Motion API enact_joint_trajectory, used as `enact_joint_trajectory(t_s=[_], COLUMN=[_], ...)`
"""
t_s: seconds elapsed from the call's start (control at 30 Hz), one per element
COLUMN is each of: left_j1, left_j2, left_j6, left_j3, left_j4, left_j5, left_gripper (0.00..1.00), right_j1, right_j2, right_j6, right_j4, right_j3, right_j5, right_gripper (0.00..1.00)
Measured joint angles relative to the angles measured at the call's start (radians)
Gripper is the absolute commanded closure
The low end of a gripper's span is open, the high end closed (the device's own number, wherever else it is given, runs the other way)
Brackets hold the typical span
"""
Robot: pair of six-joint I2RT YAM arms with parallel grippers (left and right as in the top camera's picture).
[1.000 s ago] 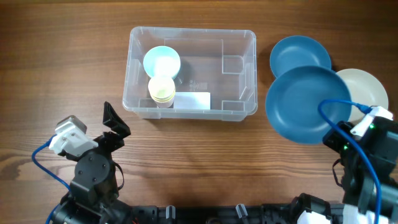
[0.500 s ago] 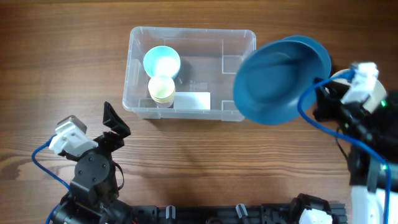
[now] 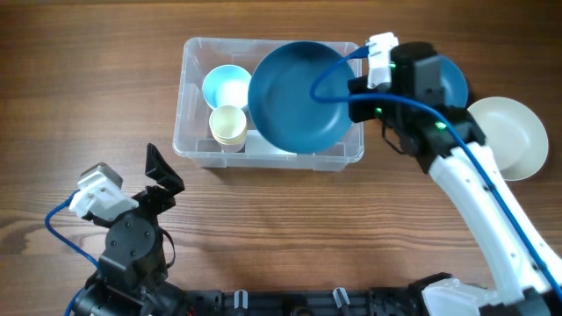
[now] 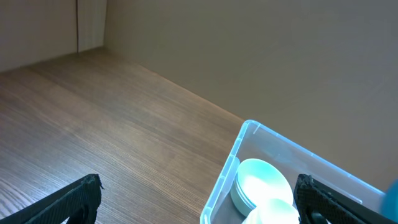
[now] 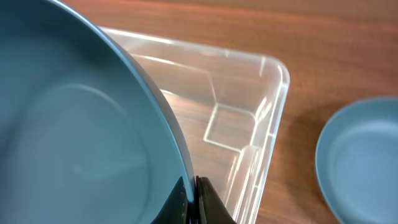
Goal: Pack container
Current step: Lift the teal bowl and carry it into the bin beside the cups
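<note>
The right gripper lowers with the plate onto the bin's bottom [image 5: 202, 158] next, since that spot beside the bowl and cup lies clear. It then releases the plate's rim.
The container [image 3: 195, 51] is a clear plastic bin at the table's centre back; it also shows in the left wrist view [image 4: 231, 168] and the right wrist view [image 5: 273, 106]. It holds a light blue bowl [image 3: 228, 86] and a cream cup [image 3: 228, 125]. My right gripper [image 3: 351, 98] is shut on the rim of a large dark blue plate [image 3: 299, 95], held over the bin's right half; the fingers [image 5: 193, 199] pinch its edge [image 5: 93, 124]. My left gripper [image 3: 161, 180] is open and empty, in front of the bin's left end.
A second dark blue plate [image 3: 450, 81] lies right of the bin, partly under my right arm, and shows in the right wrist view [image 5: 360, 162]. A cream plate [image 3: 509, 136] lies further right.
My right arm has carried the dark blue plate from the right side of the table leftward to over the bin. The left arm has not moved.
</note>
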State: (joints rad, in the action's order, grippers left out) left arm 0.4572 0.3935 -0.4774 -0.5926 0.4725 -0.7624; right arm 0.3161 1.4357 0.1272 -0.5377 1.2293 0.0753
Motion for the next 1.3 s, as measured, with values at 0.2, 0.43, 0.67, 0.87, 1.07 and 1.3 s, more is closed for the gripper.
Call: enact_joint_trajectory(t_s=[0.2,0.43,0.67,0.87,1.07,1.3], left_j1=[0.000,0.000,0.000,0.000,0.000,0.000], left_j2=[0.000,0.000,0.000,0.000,0.000,0.000], left_j6=[0.000,0.000,0.000,0.000,0.000,0.000], left_j3=[0.000,0.000,0.000,0.000,0.000,0.000], left_j4=[0.000,0.000,0.000,0.000,0.000,0.000], left_j5=[0.000,0.000,0.000,0.000,0.000,0.000], left_gripper=[0.00,0.00,0.00,0.00,0.00,0.00], right_j1=[0.003,0.003,0.003,0.004,0.004,0.004], right_j2=[0.126,0.179,0.228,0.233,0.232,0.228], right_j6=[0.083,0.100,0.105,0.114,0.116,0.116], right_j4=[0.007,0.034,0.045,0.063,0.085,0.076], right_j3=[0.000,0.000,0.000,0.000,0.004,0.005], right_j5=[-0.078,-0.085,-0.084,-0.074,-0.054,-0.050], right_gripper=[0.96,0.96,0.93,0.80,0.77,0.77])
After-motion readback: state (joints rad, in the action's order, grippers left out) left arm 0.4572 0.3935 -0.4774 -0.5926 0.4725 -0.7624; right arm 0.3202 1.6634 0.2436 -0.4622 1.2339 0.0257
